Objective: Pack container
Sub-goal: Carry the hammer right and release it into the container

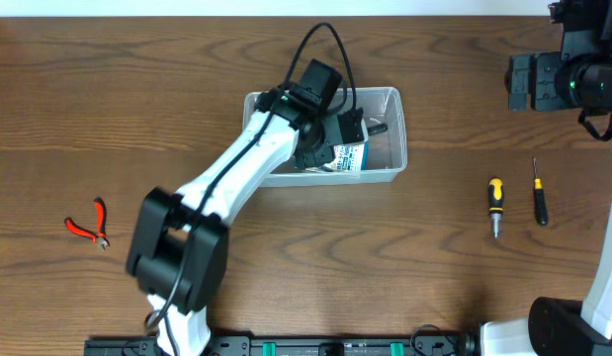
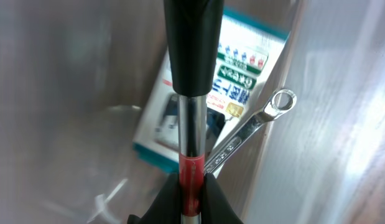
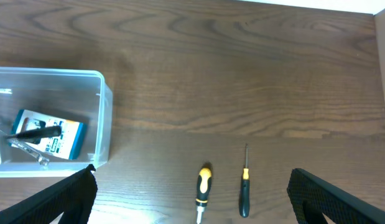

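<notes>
The tool still hangs above the blue-and-white box (image 2: pixel 239 74) and silver wrench, so the robot's left gripper will next lower the tool's red-banded metal stem toward them and release it there.
The clear plastic container (image 1: pixel 393 133) sits at the table's middle back; it also shows in the right wrist view (image 3: pixel 104 118). My left gripper (image 2: pixel 191 190) is inside it, shut on the red-banded metal shaft of a black-handled tool (image 2: pixel 191 68). Below the tool lie a blue-and-white box (image 2: pixel 239 74) and a silver wrench (image 2: pixel 260 121). My right gripper (image 3: pixel 191 199) is open and empty, raised over a yellow-and-black screwdriver (image 3: pixel 203 185) and a thin black screwdriver (image 3: pixel 244 186) on the right of the table.
Red-handled pliers (image 1: pixel 88 225) lie at the table's left. The two screwdrivers (image 1: pixel 495 203) (image 1: pixel 539 198) lie side by side at the right. The left arm (image 1: pixel 221 198) stretches from the front edge to the container.
</notes>
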Robot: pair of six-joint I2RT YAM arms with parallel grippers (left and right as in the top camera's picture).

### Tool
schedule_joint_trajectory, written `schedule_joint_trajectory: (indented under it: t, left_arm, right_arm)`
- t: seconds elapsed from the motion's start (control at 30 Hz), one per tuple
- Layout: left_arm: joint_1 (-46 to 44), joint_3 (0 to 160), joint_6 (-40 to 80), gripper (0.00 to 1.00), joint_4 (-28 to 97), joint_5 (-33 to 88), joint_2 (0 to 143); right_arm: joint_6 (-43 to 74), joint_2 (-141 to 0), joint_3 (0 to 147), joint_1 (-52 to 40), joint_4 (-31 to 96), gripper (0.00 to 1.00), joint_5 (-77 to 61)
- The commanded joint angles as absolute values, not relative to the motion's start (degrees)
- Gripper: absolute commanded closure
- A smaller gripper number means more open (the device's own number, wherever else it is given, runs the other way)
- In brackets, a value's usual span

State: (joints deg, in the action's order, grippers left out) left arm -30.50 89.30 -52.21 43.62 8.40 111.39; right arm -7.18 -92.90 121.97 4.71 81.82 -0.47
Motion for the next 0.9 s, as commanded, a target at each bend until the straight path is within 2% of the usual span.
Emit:
schedule_joint_trajectory:
  t: [0.0,0.17,0.2,0.27,0.37,0.57,0.7,0.83,0.87]
  left_arm:
    - [-29.45,89.01,-53.76,0.94,43.59,8.14,114.21]
    - [-28.77,89.01,-53.76,0.91,43.51,8.16,115.00]
    - [-28.67,89.01,-53.76,0.83,43.48,8.14,115.00]
    - [-28.56,89.01,-53.69,0.52,43.53,8.14,115.00]
    - [-28.56,89.01,-51.13,0.38,43.57,8.14,114.69]
    - [-28.56,89.03,-48.01,0.31,44.49,5.19,108.64]
    - [-27.70,89.06,-43.42,0.17,44.45,-3.62,100.01]
    - [-22.55,89.08,-34.04,0.01,45.89,-10.13,89.93]
    - [-20.01,89.08,-30.72,0.02,47.22,-10.13,87.26]
  right_arm:
    - [-7.99,-92.92,121.75,4.95,81.87,0.01,-0.91]
    - [-7.99,-92.92,121.75,4.95,81.87,0.01,-0.89]
    - [-7.99,-92.92,121.75,4.95,81.87,0.01,-0.89]
    - [-7.99,-92.92,121.75,4.95,81.87,0.01,-0.89]
    - [-7.99,-92.92,121.75,4.95,81.87,0.01,-0.89]
    - [-7.99,-92.92,121.75,4.95,81.87,0.01,-0.89]
    - [-7.99,-92.92,121.75,4.95,81.87,0.01,-0.89]
    - [-7.99,-92.92,121.75,4.95,81.89,0.01,-0.89]
    - [-7.99,-92.92,121.75,4.95,81.93,0.01,-0.89]
